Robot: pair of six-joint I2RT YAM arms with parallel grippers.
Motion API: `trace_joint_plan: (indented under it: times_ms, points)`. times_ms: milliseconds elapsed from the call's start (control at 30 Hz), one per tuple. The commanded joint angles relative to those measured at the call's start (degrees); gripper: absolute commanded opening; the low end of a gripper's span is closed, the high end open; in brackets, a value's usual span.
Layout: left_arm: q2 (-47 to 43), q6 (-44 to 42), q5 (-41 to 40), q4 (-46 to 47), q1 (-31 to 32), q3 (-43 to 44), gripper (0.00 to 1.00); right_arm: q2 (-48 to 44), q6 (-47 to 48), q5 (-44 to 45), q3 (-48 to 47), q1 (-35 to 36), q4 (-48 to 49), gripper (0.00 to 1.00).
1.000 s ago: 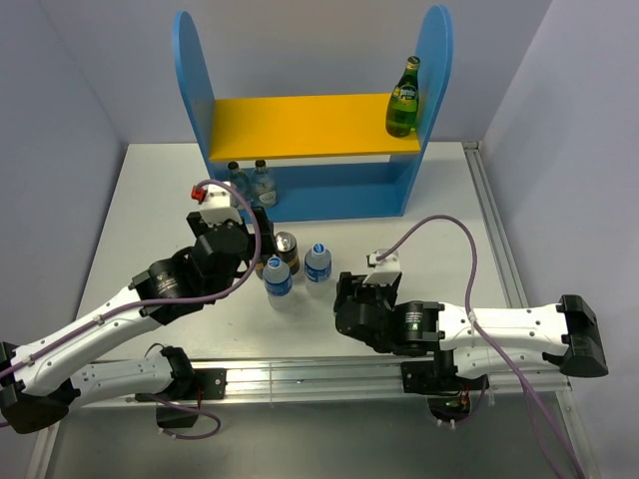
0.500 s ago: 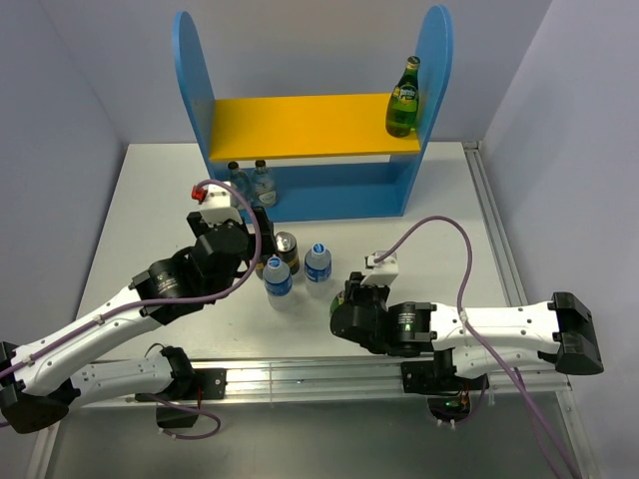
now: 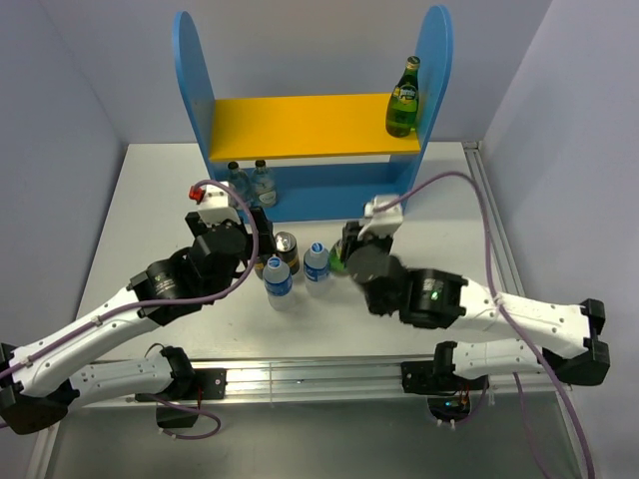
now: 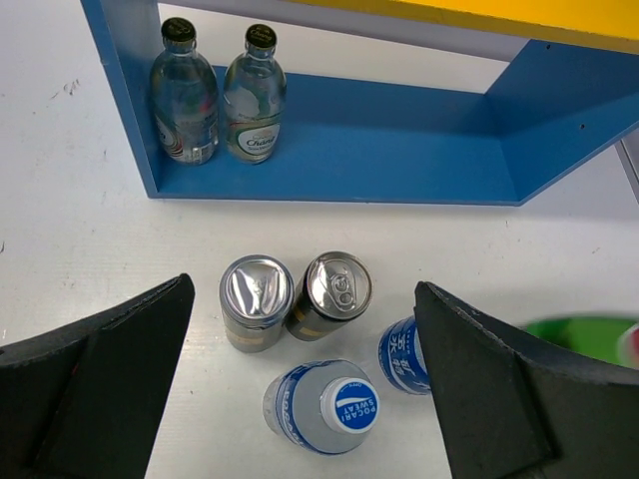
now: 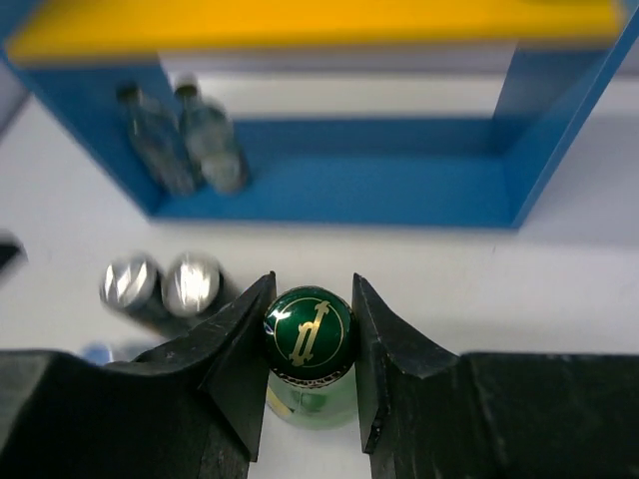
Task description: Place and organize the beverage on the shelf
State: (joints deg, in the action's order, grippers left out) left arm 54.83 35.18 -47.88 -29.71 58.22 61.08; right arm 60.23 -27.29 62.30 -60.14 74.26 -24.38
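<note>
The right gripper should go up and outward over the yellow board, then let go of the cap at the empty spot beside the green glass bottle, since there's room there.
The shelf stands at the back, with one green glass bottle on the right end of its yellow board. My right gripper is shut on the cap of a second green bottle, which hangs upright in front of the shelf's lower tier. In the top view that gripper is just right of the drinks. My left gripper is open above two dark cans and two blue-labelled water bottles, touching none.
Two clear bottles with dark caps stand at the left end of the lower tier. The blue side panels rise high above the yellow board. A metal rail runs along the table's near edge.
My right gripper has shut on the green bottle's cap and swung from near the front edge up toward the shelf. The left arm has not moved.
</note>
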Motion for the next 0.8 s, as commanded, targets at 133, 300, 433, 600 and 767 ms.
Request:
trace_joint_plan:
  times_ms: [133,300,433,600,767]
  points:
    - [-1.48,0.24,-0.2,1.94,0.32,-0.52,0.99,3.83,23.85,-10.16,-26.06,-17.9,17.61,0.0]
    - [-2.09,0.15,0.07,2.29,0.32,-0.79,0.99,15.96,28.95,-18.09,-44.75,-27.65,15.43,0.0]
    - [-2.44,0.15,-0.02,2.38,0.32,-0.87,0.99,25.27,29.75,-22.22,-57.43,-33.29,11.91,0.0]
    - [-2.88,0.07,0.33,2.73,0.41,-1.31,0.99,38.11,29.22,-25.82,-74.14,-39.88,5.49,0.0]
    - [-3.06,0.15,0.5,2.73,0.58,-1.4,0.99,43.65,28.08,-28.02,-77.32,-43.84,5.14,0.0]
